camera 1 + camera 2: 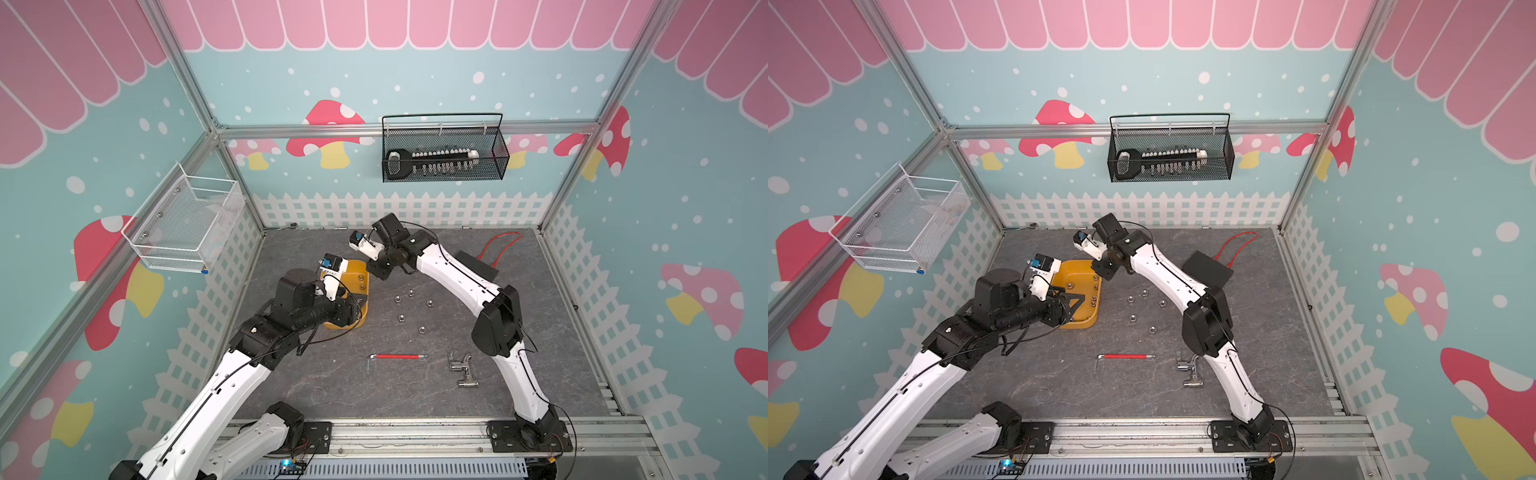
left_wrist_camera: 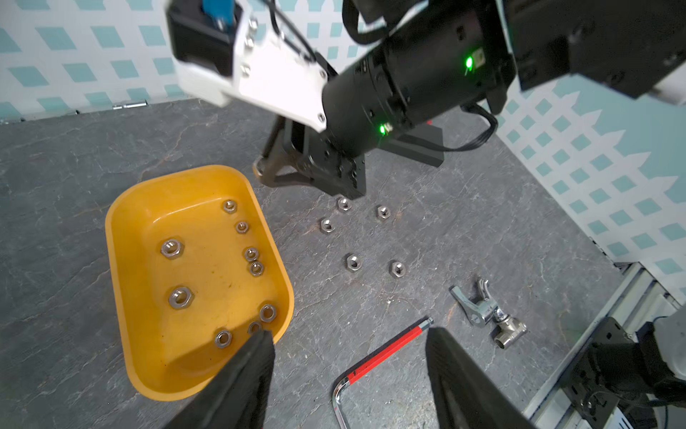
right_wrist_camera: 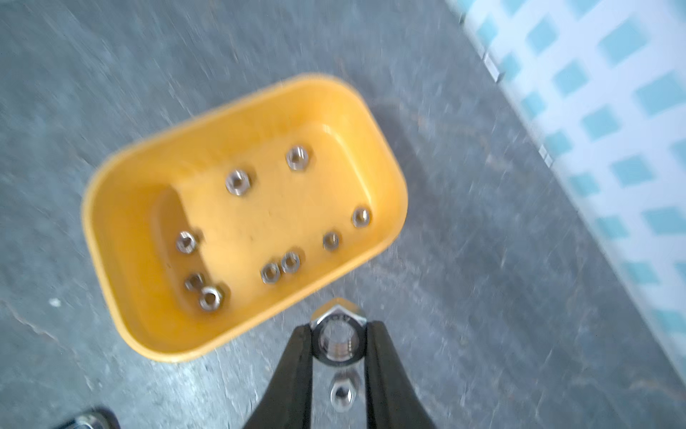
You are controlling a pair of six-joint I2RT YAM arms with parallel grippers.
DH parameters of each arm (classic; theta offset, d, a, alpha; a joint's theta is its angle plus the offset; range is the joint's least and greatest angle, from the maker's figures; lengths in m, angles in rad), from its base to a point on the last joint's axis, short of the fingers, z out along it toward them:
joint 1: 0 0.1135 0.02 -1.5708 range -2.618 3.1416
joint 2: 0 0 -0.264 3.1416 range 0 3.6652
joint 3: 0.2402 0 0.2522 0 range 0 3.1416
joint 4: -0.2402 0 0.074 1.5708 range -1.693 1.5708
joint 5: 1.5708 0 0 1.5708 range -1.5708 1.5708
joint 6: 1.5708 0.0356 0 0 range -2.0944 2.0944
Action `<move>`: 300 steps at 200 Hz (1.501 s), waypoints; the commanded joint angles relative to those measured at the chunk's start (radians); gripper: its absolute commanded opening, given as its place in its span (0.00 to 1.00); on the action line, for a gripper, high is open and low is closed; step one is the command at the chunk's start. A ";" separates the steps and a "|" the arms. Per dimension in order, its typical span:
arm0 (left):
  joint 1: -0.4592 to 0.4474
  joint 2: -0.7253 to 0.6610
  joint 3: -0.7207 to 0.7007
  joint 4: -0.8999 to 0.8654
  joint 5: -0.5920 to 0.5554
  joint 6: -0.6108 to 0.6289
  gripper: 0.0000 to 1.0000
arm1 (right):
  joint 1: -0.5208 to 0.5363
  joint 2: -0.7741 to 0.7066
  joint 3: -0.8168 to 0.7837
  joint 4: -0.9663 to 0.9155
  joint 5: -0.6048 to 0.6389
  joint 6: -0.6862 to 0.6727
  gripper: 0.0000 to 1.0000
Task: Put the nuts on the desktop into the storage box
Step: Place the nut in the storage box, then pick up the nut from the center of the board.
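The robot's right gripper should carry the nut over the storage box's rim and let it go inside, because the storage box's open bottom is just past the gripper's fingers, beyond that rim.
The yellow-orange storage box [image 1: 358,270] [image 1: 1077,272] [image 2: 122,237] [image 3: 111,208] lies on the dark grey desktop [image 1: 340,374] and holds several silver nuts [image 2: 172,248] [image 3: 238,182]. Several more nuts [image 1: 401,318] [image 1: 1133,318] [image 2: 352,262] lie loose on the desktop to the box's right. My right gripper [image 1: 376,272] [image 1: 1102,272] [image 3: 338,328] is shut on one nut [image 3: 336,318], in the air just outside the box's rim. Another nut [image 3: 341,395] shows on the desktop under it. My left gripper [image 1: 1074,304] [image 2: 349,334] hangs open and empty over the box's near end.
A red-sleeved hex key [image 1: 397,356] and a silver pipe fitting [image 1: 461,368] lie near the front. A black flat box [image 1: 478,266] with a red cable sits at the back right. A black mesh basket [image 1: 444,153] and a white wire basket [image 1: 187,224] hang on the walls.
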 commanded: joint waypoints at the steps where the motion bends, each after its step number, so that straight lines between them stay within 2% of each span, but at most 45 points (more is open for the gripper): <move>1: -0.007 -0.013 0.022 0.002 0.024 0.010 0.69 | 0.008 0.116 0.093 -0.071 -0.126 0.019 0.01; 42: -0.008 -0.005 0.014 0.001 0.025 0.009 0.69 | 0.019 0.210 0.142 -0.049 -0.164 0.040 0.08; 82: -0.008 0.004 0.023 0.001 0.025 0.013 0.69 | 0.026 0.228 0.142 -0.036 -0.162 0.045 0.59; 97: -0.008 0.009 0.027 0.001 0.029 0.013 0.69 | 0.026 0.220 0.142 -0.033 -0.152 0.045 0.68; 123: -0.008 0.020 0.035 0.001 0.038 0.014 0.69 | 0.026 0.187 0.139 -0.032 -0.099 0.053 0.71; 141: -0.010 0.032 0.041 0.001 0.048 0.016 0.69 | 0.019 0.145 0.109 -0.034 -0.003 0.054 0.72; 169: -0.028 0.071 0.046 0.001 0.081 0.014 0.69 | -0.020 0.072 -0.022 -0.053 0.166 0.064 0.72; 191: -0.067 0.105 0.051 0.005 0.059 0.015 0.69 | -0.059 0.025 -0.183 -0.057 0.263 0.072 0.71; 234: -0.111 0.132 0.052 0.035 0.016 0.019 0.69 | -0.073 -0.040 -0.452 0.058 0.221 0.089 0.70; 300: -0.122 0.128 0.036 0.036 -0.011 0.017 0.69 | -0.073 0.013 -0.459 0.087 0.192 0.085 0.69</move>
